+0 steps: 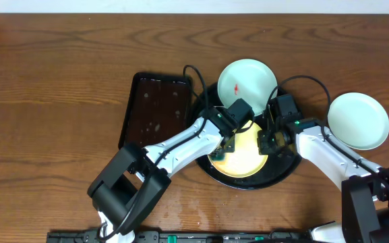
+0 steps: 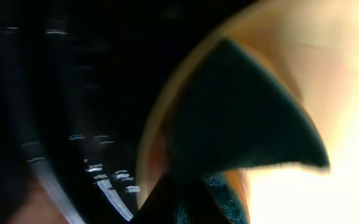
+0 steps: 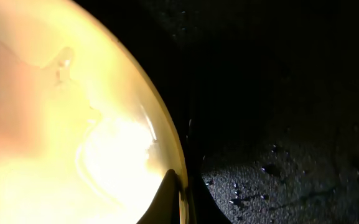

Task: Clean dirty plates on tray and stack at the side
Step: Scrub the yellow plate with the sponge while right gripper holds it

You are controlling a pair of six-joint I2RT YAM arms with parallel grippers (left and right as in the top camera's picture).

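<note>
My left gripper lifts off the plate next, moves over to the rectangular dark tray's near half and opens above it to release the sponge (image 2: 241, 118), since the tray is empty.
A pale yellow plate (image 1: 245, 156) lies in the round black tray (image 1: 282, 172). My left gripper (image 1: 225, 146) is over the plate's left part, shut on a dark green sponge (image 2: 241, 118) that rests on the yellow plate (image 2: 335, 56). My right gripper (image 1: 267, 143) is shut on the plate's right rim, with one finger inside the rim and one outside (image 3: 179, 200). A mint-white plate with a red smear (image 1: 247, 81) sits at the tray's far edge. Another mint-white plate (image 1: 358, 120) lies on the table to the right of the tray.
A smaller rectangular dark tray (image 1: 155, 109) lies to the left of the round tray. Black cables loop over the round tray's far rim. The table is brown wood (image 1: 59, 81). Water drops speckle the tray floor (image 3: 279, 162).
</note>
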